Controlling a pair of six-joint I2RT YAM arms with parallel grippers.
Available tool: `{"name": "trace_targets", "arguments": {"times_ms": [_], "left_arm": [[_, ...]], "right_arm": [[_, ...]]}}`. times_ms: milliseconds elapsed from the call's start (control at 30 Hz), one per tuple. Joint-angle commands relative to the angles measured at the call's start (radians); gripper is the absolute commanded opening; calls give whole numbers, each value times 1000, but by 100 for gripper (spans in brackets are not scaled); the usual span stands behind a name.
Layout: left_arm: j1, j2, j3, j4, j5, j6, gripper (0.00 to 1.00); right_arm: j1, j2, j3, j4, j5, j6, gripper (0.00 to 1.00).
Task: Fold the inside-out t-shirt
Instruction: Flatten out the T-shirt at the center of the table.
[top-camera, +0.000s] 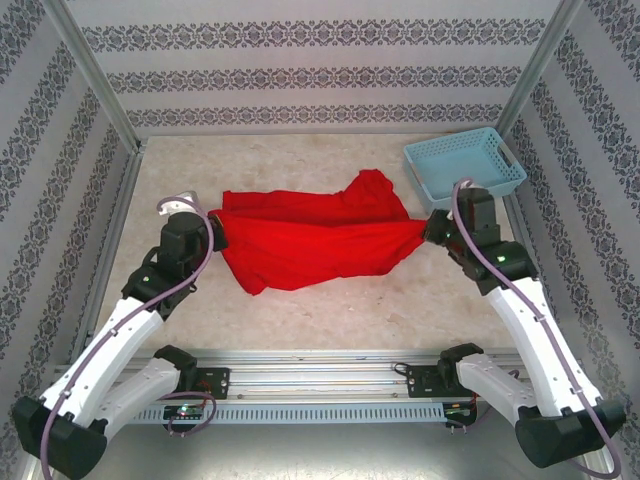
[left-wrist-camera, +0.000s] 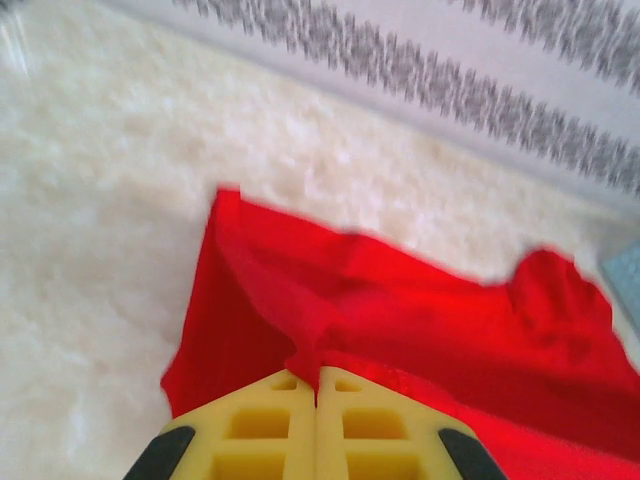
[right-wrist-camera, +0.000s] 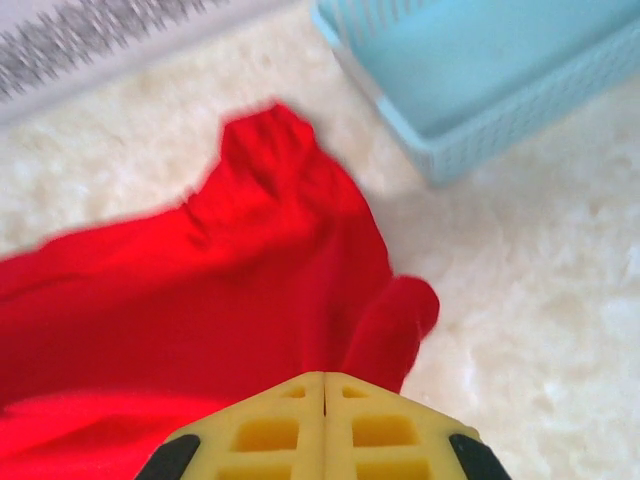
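The right gripper moves outward toward the t-shirt's far corner by the basket next and releases the t-shirt, because that corner lies outward of the t-shirt's held end.
The inside-out t-shirt (top-camera: 315, 240) is bright red and lies bunched across the middle of the table, stretched between both arms. My left gripper (top-camera: 213, 236) is shut on its left edge; in the left wrist view a fold of the t-shirt (left-wrist-camera: 400, 320) is pinched between the yellow fingers (left-wrist-camera: 255, 425) of the left gripper (left-wrist-camera: 316, 378). My right gripper (top-camera: 432, 229) is shut on the cloth's right end. In the right wrist view the t-shirt (right-wrist-camera: 200, 300) runs into the closed right gripper (right-wrist-camera: 325, 380), with a rolled lump of cloth beside it.
A light blue plastic basket (top-camera: 464, 163) sits at the back right corner, close behind the right gripper, and shows as the basket (right-wrist-camera: 480, 75) in the right wrist view. Patterned walls (top-camera: 300, 60) enclose the table on three sides. A metal rail (top-camera: 320, 370) crosses the near edge.
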Motion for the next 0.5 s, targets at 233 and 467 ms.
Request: {"name": "trace_targets", "arguments": {"times_ms": [233,467], "left_arm": [[148,589,321,-2,17,43,21],[140,857,575,-330,-4,40,72]], "right_arm": [[-4,434,233,144,-17,-35,0],[-26,668,382,60,16,-62,59]]}}
